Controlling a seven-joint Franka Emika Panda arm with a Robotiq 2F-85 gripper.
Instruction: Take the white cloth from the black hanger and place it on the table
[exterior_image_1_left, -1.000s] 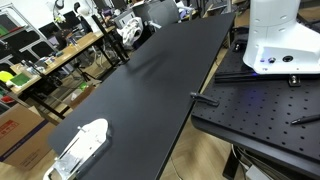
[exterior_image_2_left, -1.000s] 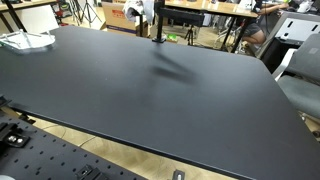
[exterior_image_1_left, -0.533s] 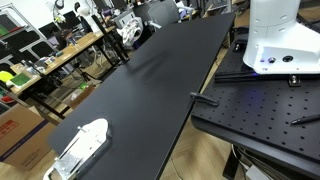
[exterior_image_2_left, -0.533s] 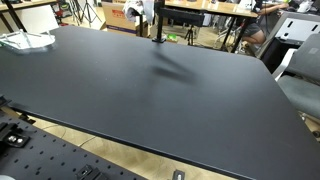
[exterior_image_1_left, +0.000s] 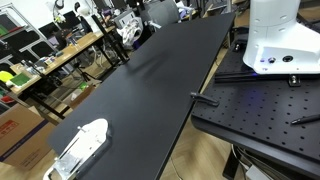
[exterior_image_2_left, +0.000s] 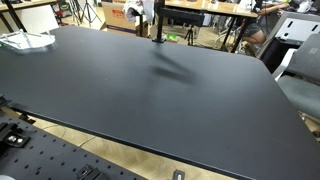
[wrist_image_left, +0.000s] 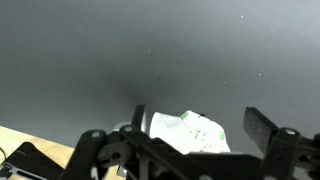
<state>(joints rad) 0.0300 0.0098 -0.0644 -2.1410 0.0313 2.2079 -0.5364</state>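
Next, my gripper moves down onto the top of the white cloth (wrist_image_left: 189, 131), then closes to grab it.
In the wrist view the white cloth (wrist_image_left: 190, 132), with small green marks, lies bunched between my two dark fingers. My gripper (wrist_image_left: 200, 122) is open, with the fingers wide apart on either side of the cloth and a gap showing at the right finger. The black table top (wrist_image_left: 100, 50) fills the view behind it. In an exterior view the black hanger stand (exterior_image_2_left: 157, 25) rises at the table's far edge, with something white near its top. My gripper is too small to make out in both exterior views.
A long black table (exterior_image_1_left: 150, 90) (exterior_image_2_left: 150, 90) runs across both exterior views. A flat white object (exterior_image_1_left: 82, 146) (exterior_image_2_left: 24, 40) lies at one corner. The robot's white base (exterior_image_1_left: 280, 35) stands on a perforated plate. Cluttered benches and chairs surround the table.
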